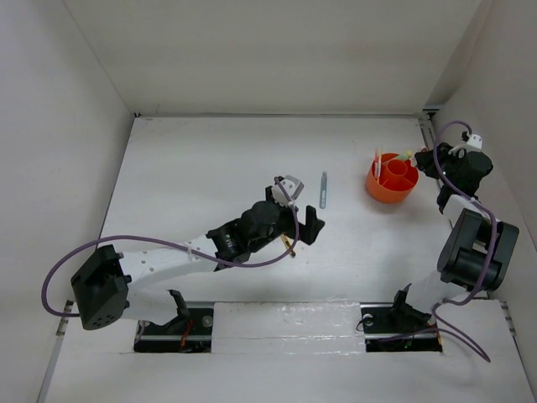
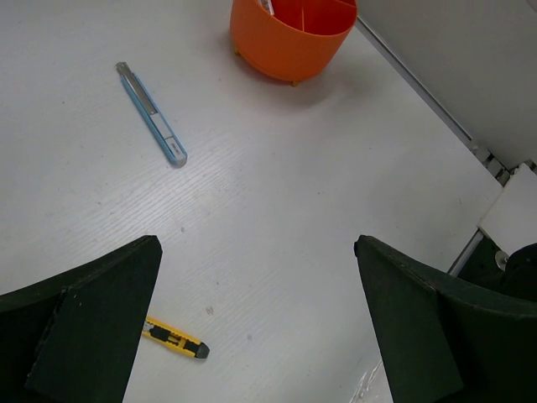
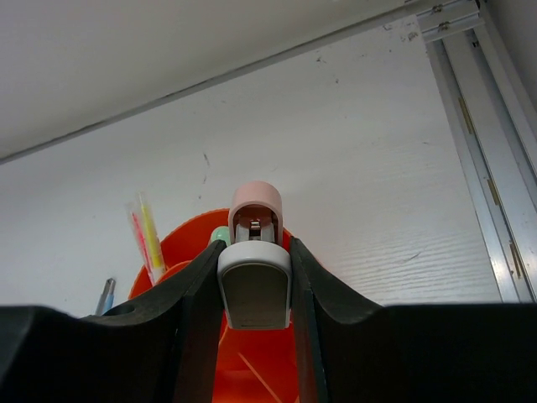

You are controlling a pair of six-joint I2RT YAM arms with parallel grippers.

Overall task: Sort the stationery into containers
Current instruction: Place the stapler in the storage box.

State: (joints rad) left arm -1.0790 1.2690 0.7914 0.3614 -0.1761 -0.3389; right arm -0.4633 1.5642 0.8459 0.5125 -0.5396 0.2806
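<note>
The orange pot's rail-side compartment is below my right gripper and has open room, so my right gripper will move down into it and let go of the stapler (image 3: 254, 285) there.
The orange pot (image 1: 392, 180) stands at the right rear of the table, with thin red and yellow pens (image 3: 145, 238) and a pale green marker (image 3: 219, 236) upright in it. My right gripper (image 1: 422, 159) is shut on a pink and grey stapler and holds it just above the pot's compartments (image 3: 252, 374). My left gripper (image 2: 256, 252) is open and empty, high over the table's middle. A grey-blue box cutter (image 2: 151, 113) lies ahead of it, left of the pot (image 2: 292, 38). A short yellow-black box cutter (image 2: 174, 337) lies by its left finger.
The grey-blue box cutter (image 1: 323, 190) lies between my left gripper (image 1: 307, 225) and the pot. White walls close the table at the back and both sides. A metal rail (image 3: 478, 159) runs along the right edge, close to the right of the pot.
</note>
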